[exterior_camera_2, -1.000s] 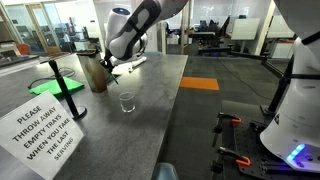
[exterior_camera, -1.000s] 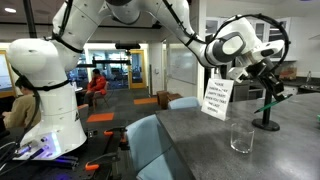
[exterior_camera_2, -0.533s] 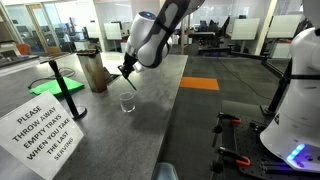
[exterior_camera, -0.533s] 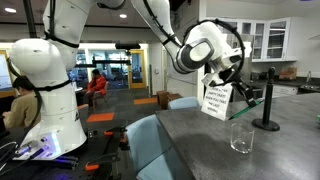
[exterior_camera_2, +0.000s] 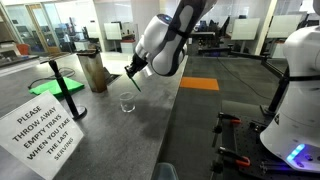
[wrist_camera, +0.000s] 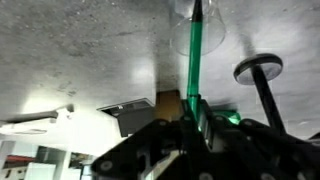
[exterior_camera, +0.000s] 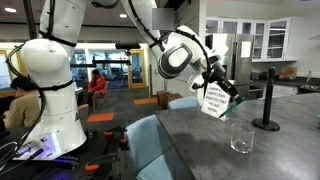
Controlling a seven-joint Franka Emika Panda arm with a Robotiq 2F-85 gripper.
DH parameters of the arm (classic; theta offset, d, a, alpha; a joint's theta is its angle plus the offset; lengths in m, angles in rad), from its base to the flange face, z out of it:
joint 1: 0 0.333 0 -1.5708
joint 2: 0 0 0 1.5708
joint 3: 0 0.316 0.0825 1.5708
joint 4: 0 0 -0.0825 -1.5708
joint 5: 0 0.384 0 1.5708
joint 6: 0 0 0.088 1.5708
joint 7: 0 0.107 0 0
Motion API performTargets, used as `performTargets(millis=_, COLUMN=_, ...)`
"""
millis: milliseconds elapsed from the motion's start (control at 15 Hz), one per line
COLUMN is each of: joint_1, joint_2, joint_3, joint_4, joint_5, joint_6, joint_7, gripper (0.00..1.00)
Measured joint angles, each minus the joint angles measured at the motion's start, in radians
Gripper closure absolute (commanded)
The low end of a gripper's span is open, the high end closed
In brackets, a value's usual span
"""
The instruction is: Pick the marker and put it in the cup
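My gripper is above and inward of the clear cup's opening (exterior_camera: pixel 242 125) (wrist_camera: pixel 210 36). It should move outward and down until the marker's tip is inside the opening, then release.
My gripper (exterior_camera: pixel 222 86) (exterior_camera_2: pixel 135 70) is shut on the slim green marker (wrist_camera: pixel 195 50), which sticks out straight from between the fingers (wrist_camera: pixel 196 112). The marker also shows in both exterior views (exterior_camera: pixel 235 101) (exterior_camera_2: pixel 132 83), hanging tilted just above the table. The clear cup (exterior_camera: pixel 241 138) (exterior_camera_2: pixel 126 101) stands upright and empty on the grey table. In the wrist view the marker's tip points at the cup (wrist_camera: pixel 212 18), close to its rim. In both exterior views the marker is above the cup, not inside it.
A black post on a round base (exterior_camera: pixel 266 108) (exterior_camera_2: pixel 54 74) (wrist_camera: pixel 258 68) stands beyond the cup on the grey table. A white printed sign (exterior_camera: pixel 216 101) (exterior_camera_2: pixel 45 126) and a brown canister (exterior_camera_2: pixel 95 72) are nearby. The table edge (exterior_camera_2: pixel 170 120) is close to the cup.
My gripper has carried the marker away from the black post and over toward the cup, and the arm has swung across. The cup has not moved.
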Motion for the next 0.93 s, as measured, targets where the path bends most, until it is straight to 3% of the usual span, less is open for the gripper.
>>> performTargets(millis=467, joint_1=0.137, joint_2=0.156, joint_3=-0.102, joint_4=0.127, joint_5=0.147, joint_6=-0.006, joint_7=0.0, gripper=0.97)
performTargets(millis=933, joint_1=0.161, joint_2=0.353, joint_3=-0.15, joint_4=0.293, joint_5=0.24, joint_6=-0.024, joint_7=0.015, gripper=0.97)
